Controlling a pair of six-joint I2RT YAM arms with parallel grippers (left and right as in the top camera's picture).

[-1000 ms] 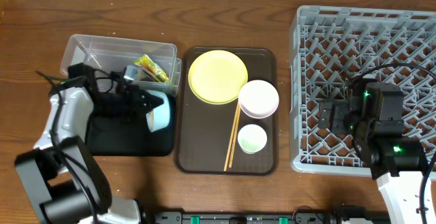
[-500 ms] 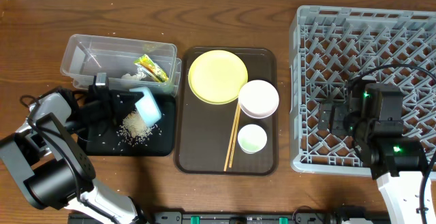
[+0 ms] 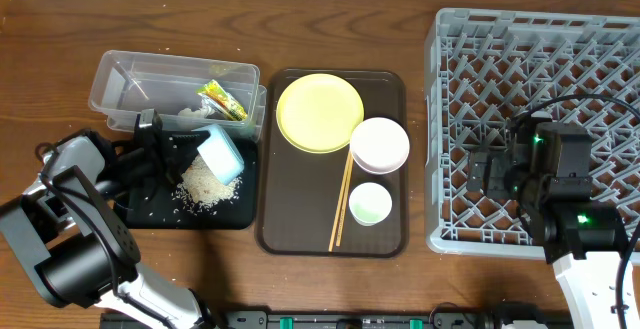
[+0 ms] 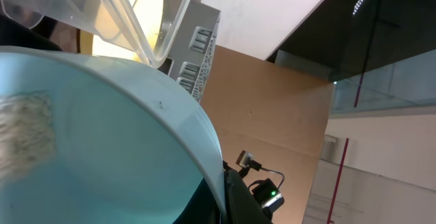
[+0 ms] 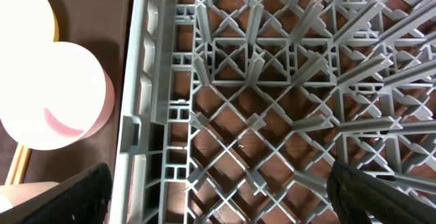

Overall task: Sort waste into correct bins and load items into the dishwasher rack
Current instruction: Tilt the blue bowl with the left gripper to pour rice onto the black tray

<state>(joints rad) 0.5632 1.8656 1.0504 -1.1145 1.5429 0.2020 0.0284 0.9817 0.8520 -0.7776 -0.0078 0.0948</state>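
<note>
My left gripper should swing over to the brown tray, turn the bowl upright, lower it and let go of the bowl's rim, because the tray has bare space beside its chopsticks.
My left gripper [image 3: 190, 147] is shut on the rim of the light blue bowl [image 3: 220, 153] and holds it tipped on its side over the black tray [image 3: 150, 209]. Whitish rice scraps [image 3: 205, 186] lie heaped on the tray under the bowl. The bowl's inside fills the lower left of the left wrist view [image 4: 95, 142]. The yellow-green wrapper [image 3: 222, 100] and white tissue [image 3: 190, 117] lie in the clear tub [image 3: 130, 74]. The yellow plate [image 3: 319, 112], pinkish-white bowl [image 3: 379, 144], pale cup [image 3: 370, 204] and chopsticks [image 3: 342, 198] sit on the brown tray. My right gripper [image 5: 218, 203] is open over the grey rack [image 3: 600, 49].
The brown serving tray [image 3: 290, 239] lies between the black tray and the rack. The rack's left wall [image 5: 139, 115] stands next to the pinkish-white bowl [image 5: 48, 94]. Bare wooden table [image 3: 50, 39] lies at the far left.
The left gripper swung the blue bowl left and tipped it, and the rice fell onto the black tray. Since then the bowl has shifted slightly. The right arm has not moved.
</note>
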